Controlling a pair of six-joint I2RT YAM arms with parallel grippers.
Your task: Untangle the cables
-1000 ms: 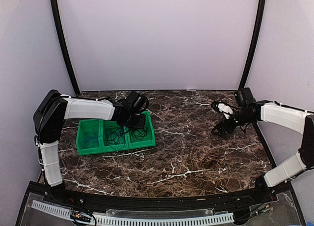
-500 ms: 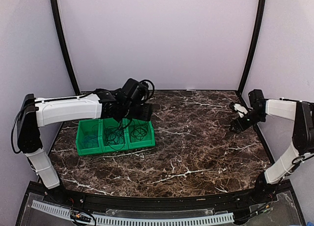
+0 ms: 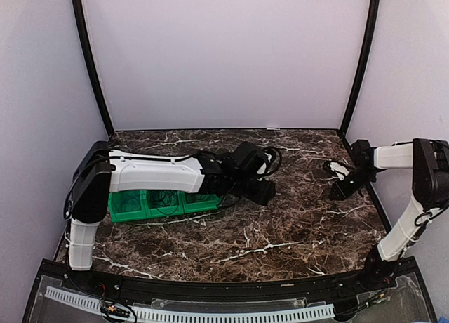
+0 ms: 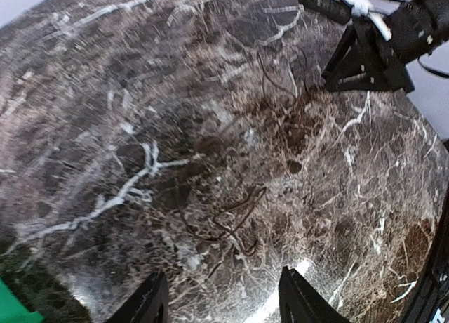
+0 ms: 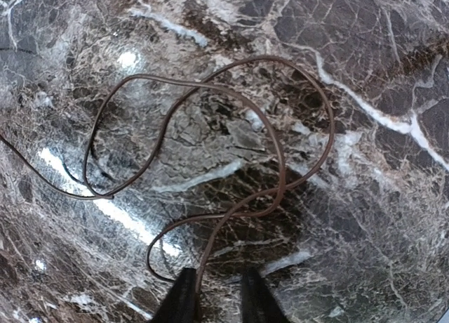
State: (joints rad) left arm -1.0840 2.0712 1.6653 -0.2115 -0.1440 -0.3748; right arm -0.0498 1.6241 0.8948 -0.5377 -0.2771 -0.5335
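Note:
My left gripper lowers its open fingers next over the near end of the thin brown cable (image 4: 247, 251), where it sticks clear of the cable's loop. It goes there because that end lies below.
A thin brown cable (image 5: 210, 147) lies in loose loops on the marble table. One strand runs down between the fingers of my right gripper (image 5: 219, 281), against its left finger (image 5: 184, 298). The jaws are nearly together with a narrow gap still showing. My right gripper (image 3: 338, 193) hangs low at the far right of the table. My left gripper (image 3: 261, 193) reaches over the table's middle. In the left wrist view my left gripper (image 4: 226, 298) is open and empty, and another small brown cable tangle (image 4: 231, 221) lies on the table just ahead of it.
A green bin (image 3: 140, 209) with three compartments sits at the left, partly under the left arm, and dark cables (image 3: 165, 196) lie in it. Black frame posts (image 3: 358, 63) stand at the back corners. The table's right edge is close to the right gripper.
The left arm swung right from over the green bin to the table's middle, jaws wider. The right gripper drew back to the right edge and its jaws narrowed around the cable strand.

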